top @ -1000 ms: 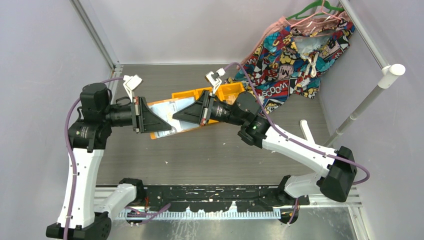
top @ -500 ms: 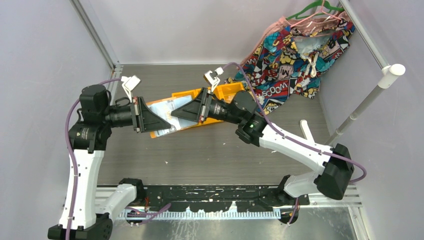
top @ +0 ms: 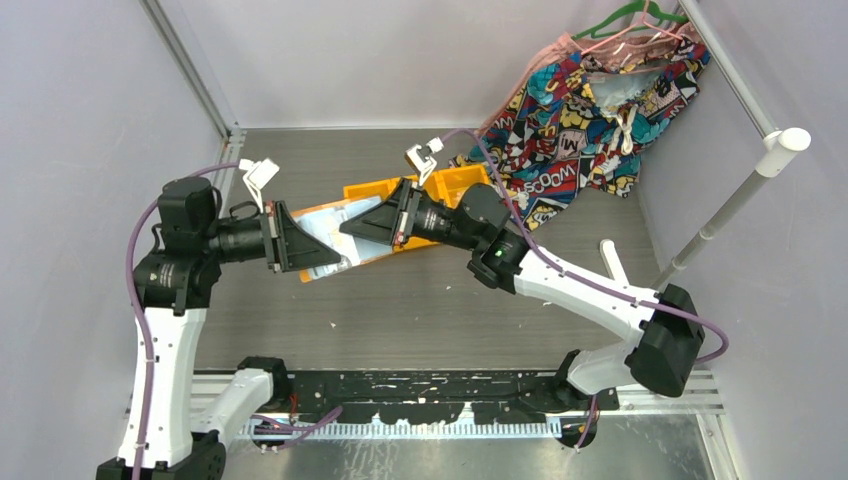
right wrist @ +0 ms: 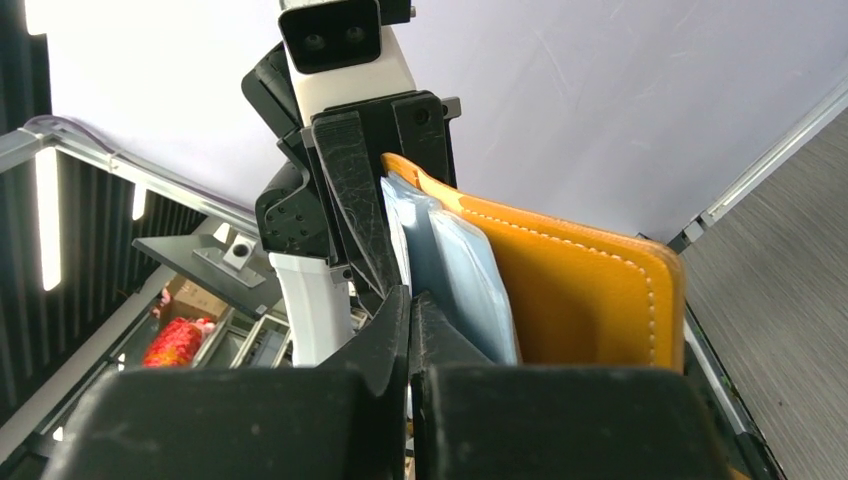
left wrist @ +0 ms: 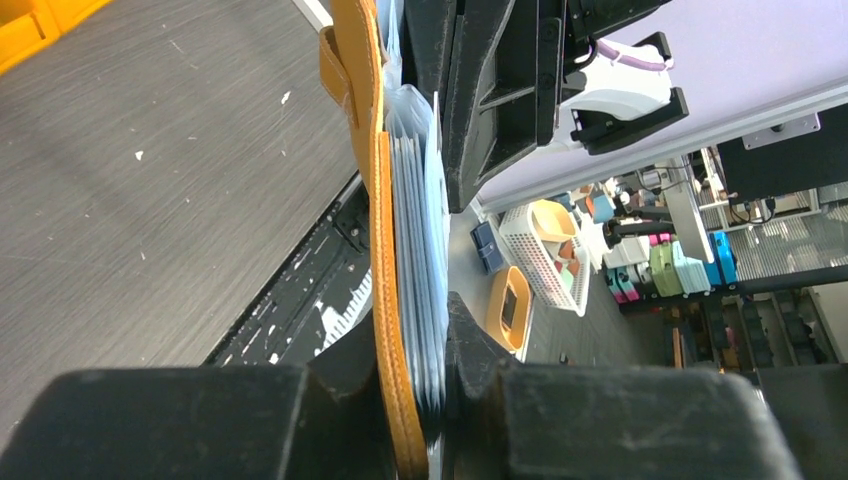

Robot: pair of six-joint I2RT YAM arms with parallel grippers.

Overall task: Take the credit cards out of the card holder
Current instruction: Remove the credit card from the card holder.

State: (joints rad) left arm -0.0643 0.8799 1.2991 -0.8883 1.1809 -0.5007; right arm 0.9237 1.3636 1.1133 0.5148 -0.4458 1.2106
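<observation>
The robot's right gripper will next pull clear of the blue pockets (top: 330, 232), then go down into the orange bin tray nearest the left gripper to release, as it has a card pinched between its fingers.
The card holder (top: 330, 232) is an orange folder with pale blue see-through pockets, held up off the table at centre left. My left gripper (top: 325, 258) is shut on its lower edge. In the left wrist view the orange cover and the stack of pockets (left wrist: 385, 200) sit pinched between the left gripper's (left wrist: 415, 340) fingers. My right gripper (top: 350, 228) meets the holder from the right. Its (right wrist: 411, 300) jaws are pressed together just left of the blue pockets (right wrist: 470, 280), with a credit card pinched between them. The pinched card is mostly hidden.
Orange bin trays (top: 462, 183) stand behind the right gripper. A colourful patterned garment (top: 590, 110) hangs from hangers at the back right. A white rod (top: 735, 200) leans along the right wall, and a small white piece (top: 615, 262) lies below it.
The right arm has pushed left, bringing its gripper closer against the holder. The left gripper and holder have tilted and shifted slightly left.
</observation>
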